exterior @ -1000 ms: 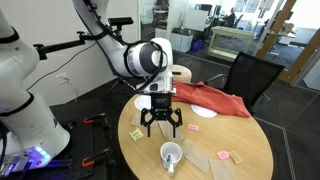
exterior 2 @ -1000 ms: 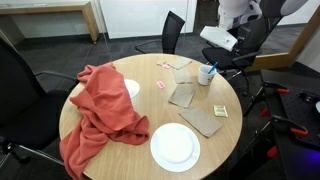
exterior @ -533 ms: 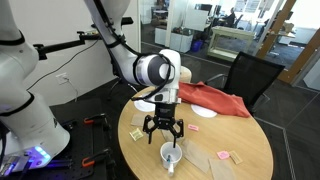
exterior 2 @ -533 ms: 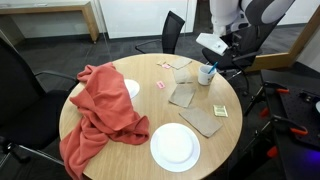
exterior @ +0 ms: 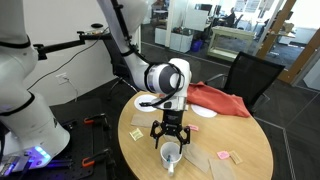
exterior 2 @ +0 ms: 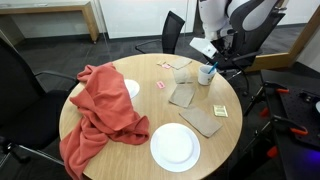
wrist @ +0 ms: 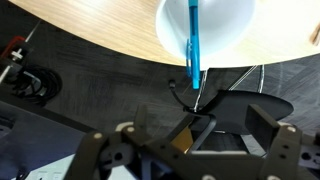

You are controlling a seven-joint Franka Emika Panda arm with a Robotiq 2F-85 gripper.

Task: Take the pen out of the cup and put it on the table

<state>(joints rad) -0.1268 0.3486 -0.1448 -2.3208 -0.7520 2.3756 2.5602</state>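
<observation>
The gripper goes down toward the white cup next and brings its spread fingers around the thin blue pen's upper end (exterior 2: 211, 67) (wrist: 195, 80).
The white cup (exterior: 170, 154) stands near the edge of the round tan table (exterior: 250, 150); it also shows in an exterior view (exterior 2: 205, 74) and at the top of the wrist view (wrist: 205, 25). A thin blue pen (wrist: 193, 40) stands in the cup, leaning out over its rim. It is visible in both exterior views. My gripper (exterior: 168, 136) hangs open just above the cup, fingers spread, and holds nothing. In the wrist view the gripper (wrist: 195, 145) frames the floor beyond the table edge (wrist: 90, 35).
A red cloth (exterior 2: 100, 100) covers the table's far side from the cup. A white plate (exterior 2: 174, 146), brown flat pieces (exterior 2: 186, 95), a yellow note (exterior: 135, 133) and small pink items (exterior: 228, 155) lie on top. Black chairs (exterior: 250, 75) stand around.
The gripper has moved down and across the table towards the cup and now hangs right over it. It has stayed open. The cup and pen have not moved.
</observation>
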